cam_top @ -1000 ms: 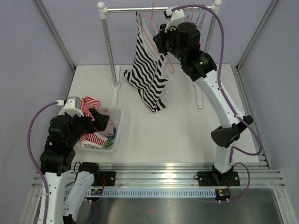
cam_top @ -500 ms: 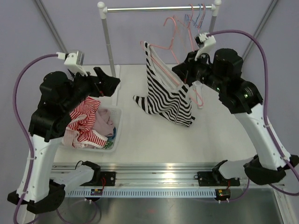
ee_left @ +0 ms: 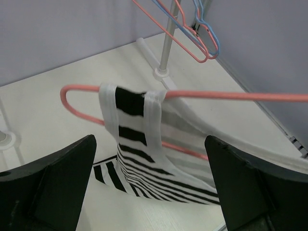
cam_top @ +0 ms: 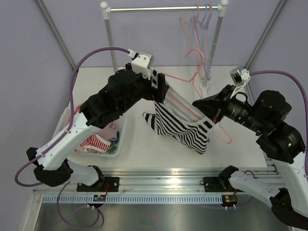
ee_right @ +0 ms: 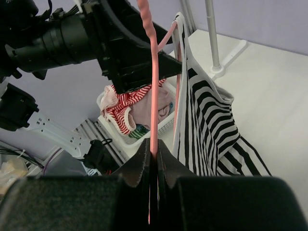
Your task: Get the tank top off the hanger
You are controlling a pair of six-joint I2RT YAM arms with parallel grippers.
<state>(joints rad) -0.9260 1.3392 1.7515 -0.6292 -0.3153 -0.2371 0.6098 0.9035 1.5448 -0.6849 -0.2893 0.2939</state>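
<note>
My left gripper shifts toward the hanger's rounded end next, then closes on the tank top's strap, to get the strap near that end.
The black-and-white striped tank top (cam_top: 185,127) hangs on a pink hanger (cam_top: 224,138) held above the middle of the table. My right gripper (cam_top: 199,105) is shut on the hanger's wire; in the right wrist view the jaws (ee_right: 153,156) clamp the pink rod (ee_right: 154,96), with the tank top (ee_right: 202,125) to its right. My left gripper (cam_top: 162,92) is open at the tank top's upper left end. In the left wrist view the wide-open gripper (ee_left: 151,192) frames the tank top's straps (ee_left: 144,159), looped over the hanger (ee_left: 216,95), without touching them.
A clothes rack's rail (cam_top: 163,8) runs along the back with several empty hangers (cam_top: 199,21) at its right end. A white basket (cam_top: 120,132) of clothes stands at the left and also shows in the right wrist view (ee_right: 139,139). Aluminium rails line the near edge.
My right gripper has pulled the hanger with the tank top off the rail toward the front. My left arm has risen from the basket and swung right to the tank top's straps.
</note>
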